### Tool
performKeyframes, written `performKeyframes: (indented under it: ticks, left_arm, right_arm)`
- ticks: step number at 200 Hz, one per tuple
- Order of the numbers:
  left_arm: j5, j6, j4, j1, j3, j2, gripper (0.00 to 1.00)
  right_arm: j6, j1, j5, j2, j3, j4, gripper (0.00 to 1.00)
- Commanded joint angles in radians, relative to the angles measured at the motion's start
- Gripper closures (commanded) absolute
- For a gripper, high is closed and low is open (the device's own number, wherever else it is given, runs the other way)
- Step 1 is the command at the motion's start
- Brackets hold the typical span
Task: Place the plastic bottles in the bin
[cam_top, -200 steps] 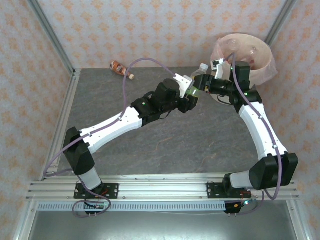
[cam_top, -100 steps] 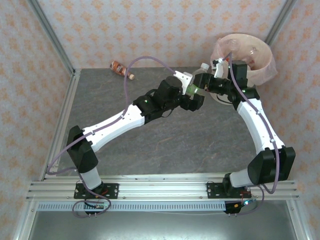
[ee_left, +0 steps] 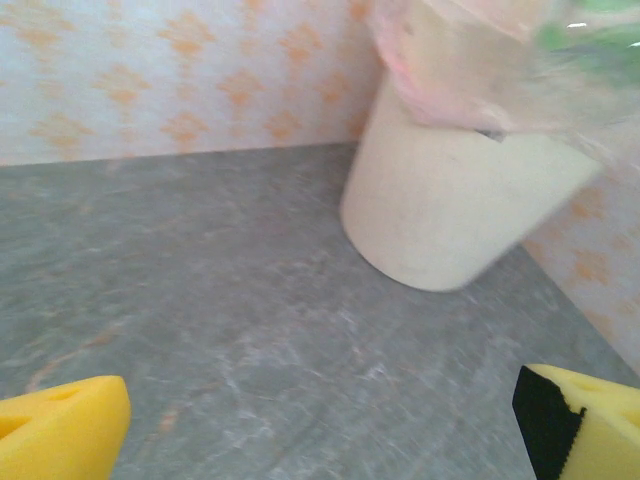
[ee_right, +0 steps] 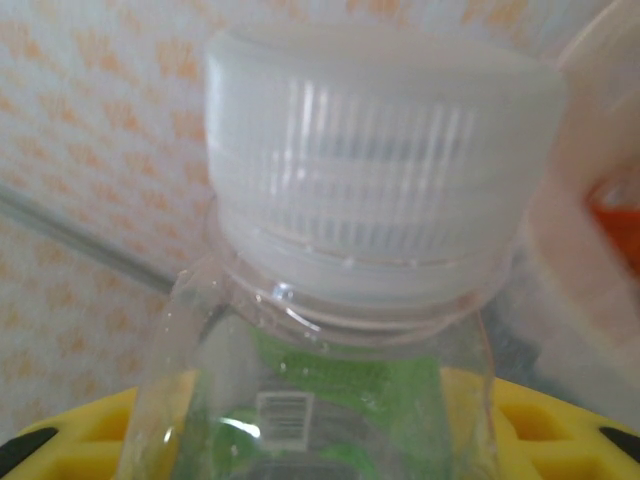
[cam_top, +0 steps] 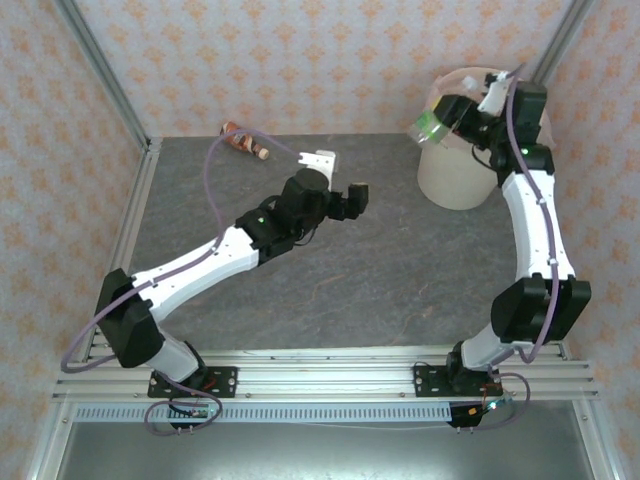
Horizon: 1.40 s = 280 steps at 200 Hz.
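Next, the right gripper moves outward and across the bin's pink rim to release the bottle over the bin's opening (ee_right: 616,213), since it still hangs outside the bin.
A clear plastic bottle (cam_top: 432,126) with a green label and a white cap (ee_right: 380,170) hangs beside the left rim of the bin (cam_top: 458,175), a cream-white bucket lined with pink plastic. My right gripper (cam_top: 450,117) is shut on this bottle, its yellow pads (ee_right: 552,420) on either side of the body. My left gripper (cam_top: 340,180) is open and holds nothing, out over the grey table left of the bin (ee_left: 440,200). Its yellow pads (ee_left: 60,430) stand wide apart. A brown bottle (cam_top: 243,137) lies at the back left by the wall.
The grey table (cam_top: 380,260) is bounded by patterned walls at the back and both sides, with a metal rail (cam_top: 135,215) along the left. The bin stands in the back right corner. Something orange (ee_right: 615,215) shows past the bin's pink rim.
My left gripper opened, let go of the green-labelled bottle and drew back to the left. My right gripper kept the bottle and carried it up and right to the bin's rim.
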Motion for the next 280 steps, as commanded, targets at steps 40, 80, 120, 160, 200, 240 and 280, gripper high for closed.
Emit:
performKeyframes:
  ticks: [40, 80, 120, 160, 200, 240, 280]
  left_arm:
    - [-0.205, -0.1, -0.06, 0.026, -0.113, -0.102, 0.0]
    - [-0.232, -0.108, -0.077, 0.038, -0.14, -0.125, 0.0]
    - [-0.236, -0.122, -0.087, 0.047, -0.145, -0.117, 0.0]
    - [-0.239, -0.143, -0.1, 0.051, -0.136, -0.1, 0.0]
    - [-0.237, -0.194, -0.123, 0.076, -0.143, -0.1, 0.0]
    - [-0.238, -0.233, -0.139, 0.098, -0.152, -0.096, 0.0]
    - [-0.218, -0.296, -0.162, 0.137, -0.155, -0.078, 0.0]
  right_arm:
    - [0.093, -0.125, 0.096, 0.188, 0.284, -0.028, 0.66]
    - [-0.008, -0.155, 0.235, 0.261, 0.389, -0.135, 0.64]
    - [-0.157, -0.154, 0.13, 0.405, 0.587, -0.337, 0.43]
    - [-0.14, -0.154, 0.252, 0.449, 0.649, -0.405, 0.11]
    - [-0.125, -0.152, 0.285, 0.415, 0.632, -0.419, 0.09]
    - [-0.106, -0.152, 0.256, 0.348, 0.541, -0.376, 0.07]
    - [-0.068, -0.137, 0.232, 0.242, 0.391, -0.258, 0.01]
